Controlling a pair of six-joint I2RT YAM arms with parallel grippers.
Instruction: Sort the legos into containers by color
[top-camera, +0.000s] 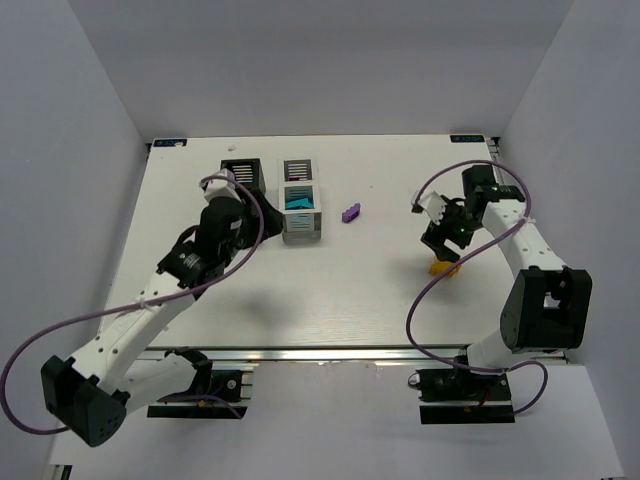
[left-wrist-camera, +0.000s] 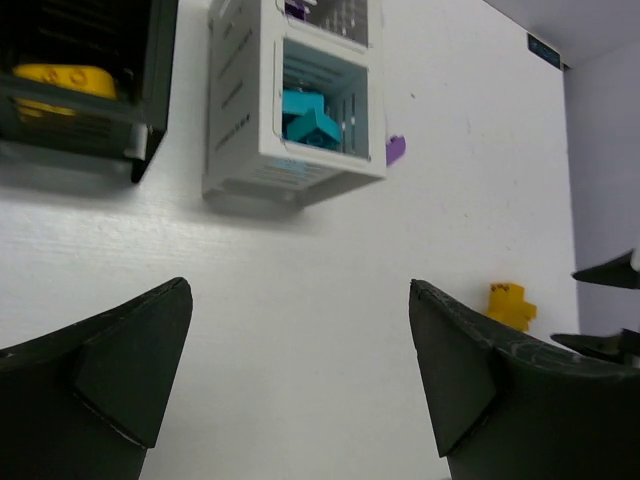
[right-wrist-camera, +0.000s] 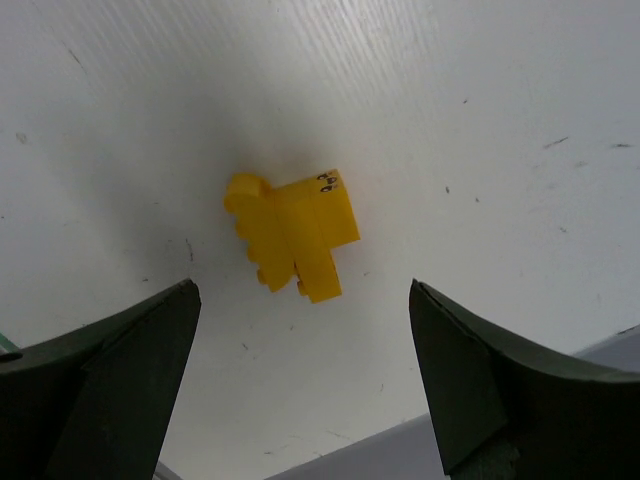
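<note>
My right gripper will go down onto the yellow lego (top-camera: 443, 267) next. Its open fingers will be on either side of the lego's body.
A yellow lego (right-wrist-camera: 295, 235) lies on the white table just ahead of my right gripper (right-wrist-camera: 300, 300), which is open and apart from it; from above, the lego (top-camera: 443, 267) sits right under that gripper (top-camera: 441, 243). My left gripper (left-wrist-camera: 300, 300) is open and empty over bare table, near the front of the containers. The black container (left-wrist-camera: 150, 90) holds a yellow lego (left-wrist-camera: 60, 78). The white container (left-wrist-camera: 250, 150) holds teal legos (left-wrist-camera: 305, 118) in its near compartment and a purple one (left-wrist-camera: 296, 8) in the far one. A purple lego (top-camera: 351, 212) lies loose to its right.
The two containers (top-camera: 240, 172) (top-camera: 300, 228) stand side by side at the table's back left. Grey walls close in the table on three sides. The right arm's cable (top-camera: 430, 290) loops over the table's right part.
</note>
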